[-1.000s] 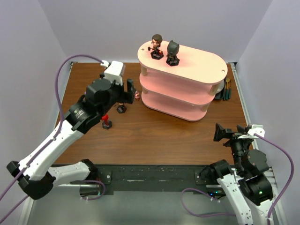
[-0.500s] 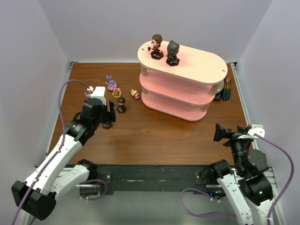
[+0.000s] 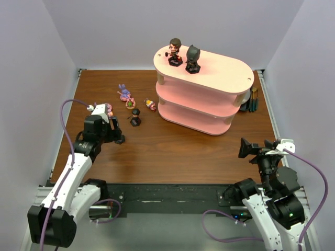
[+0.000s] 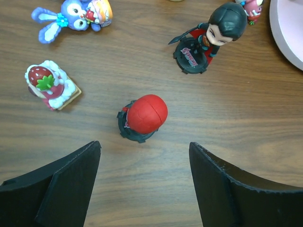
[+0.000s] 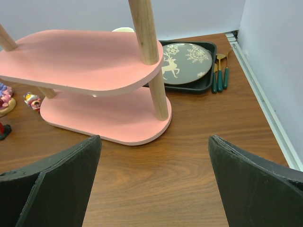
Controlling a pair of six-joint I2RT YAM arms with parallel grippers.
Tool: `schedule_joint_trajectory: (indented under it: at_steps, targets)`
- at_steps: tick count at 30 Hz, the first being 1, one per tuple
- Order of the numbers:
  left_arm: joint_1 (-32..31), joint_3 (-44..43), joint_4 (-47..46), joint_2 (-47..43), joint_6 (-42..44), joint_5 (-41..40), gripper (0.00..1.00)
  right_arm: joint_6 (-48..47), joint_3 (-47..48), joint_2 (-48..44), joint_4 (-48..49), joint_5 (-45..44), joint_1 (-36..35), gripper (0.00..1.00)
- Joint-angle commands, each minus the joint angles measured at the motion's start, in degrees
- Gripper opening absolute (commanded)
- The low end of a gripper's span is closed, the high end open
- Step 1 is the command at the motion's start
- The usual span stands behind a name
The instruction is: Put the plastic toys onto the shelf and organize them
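Observation:
The red-masked figurine is ahead of and below my open fingers. Next, my left gripper will go down around the figurine's round red head (image 4: 147, 114) and close.
The shelf (image 3: 201, 97) stands at the back right, with the brown-haired figurine (image 3: 174, 51) and the black-masked figurine (image 3: 193, 58) on its cream top board. My left gripper (image 3: 118, 138) is open and empty. In the left wrist view the left gripper (image 4: 144, 146) sits just short of the red-masked figurine (image 4: 142, 118), which stands upright. The black-haired figurine (image 4: 208, 38) stands beyond it, and also shows in the top view (image 3: 135, 118). A purple-blue creature (image 4: 71, 14) and a strawberry toy (image 4: 49, 86) lie to the left. My right gripper (image 3: 248, 148) is open and empty, away from the shelf (image 5: 94, 61).
More small toys (image 3: 125, 97) lie left of the shelf, one (image 3: 150, 104) by its base. A dark tray with a reindeer plate (image 5: 184, 59) and green-handled utensils (image 5: 220, 71) sits behind the shelf at the right. White walls close in the table.
My left arm has drawn back from beside the shelf toward the near left and come down over the red-masked figurine. The right arm has not moved.

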State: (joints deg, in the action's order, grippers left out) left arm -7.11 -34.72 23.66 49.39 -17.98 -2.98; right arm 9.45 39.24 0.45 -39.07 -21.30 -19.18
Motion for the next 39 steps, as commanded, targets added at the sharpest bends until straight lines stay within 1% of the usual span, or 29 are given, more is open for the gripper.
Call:
schedule_joint_trajectory:
  at_steps: [1,6,9,10,11,15,17,24,28,32,33,35,39]
  targets:
    - [2.6,1.6,-7.7,0.5,2.2,7.5,0.78,0.7,1.1,-1.6,0.5,1.0,-0.2,0.99]
    - [2.9,4.3,-12.7,2.6,3.9,9.2,0.75,0.7,1.1,-1.6,0.4,1.1,-0.2,0.99]
    - [3.2,4.6,-13.7,3.1,4.6,9.2,0.7,0.7,1.1,-1.7,0.5,1.0,-0.2,0.99]
    - [3.2,4.5,-13.9,3.3,4.8,9.0,0.67,0.7,1.1,-1.7,0.5,1.0,-0.2,0.99]
    - [3.2,4.4,-14.3,3.5,5.1,8.8,0.66,0.7,1.1,-1.6,0.6,1.1,-0.2,0.99]
    - [3.3,4.7,-15.3,3.7,6.3,8.4,0.67,0.6,1.1,-1.6,0.5,1.1,-0.2,0.99]
    - [3.4,4.9,-15.7,4.0,6.5,7.6,0.69,0.7,1.2,-1.8,0.5,1.0,-0.2,0.99]
    - [3.8,4.0,-16.2,7.8,7.1,5.9,0.69,0.6,1.1,-1.6,0.5,1.1,-0.2,0.99]
    - [3.9,3.3,-16.6,10.2,8.3,5.8,0.67,0.6,1.0,-1.6,0.5,1.2,-0.2,0.99]
    - [3.9,2.9,-16.7,11.7,9.0,7.8,0.65,0.6,0.9,-1.7,0.7,1.3,-0.2,0.99]
    - [3.9,2.8,-16.9,11.8,9.1,8.3,0.61,0.6,0.9,-1.6,0.6,1.3,-0.2,0.99]
    - [3.8,3.1,-17.2,11.9,9.4,8.9,0.59,0.6,0.9,-1.7,0.7,1.3,-0.2,0.99]
    - [3.8,3.0,-17.1,12.3,9.5,10.3,0.49,0.6,0.9,-1.6,0.7,1.4,-0.2,0.99]
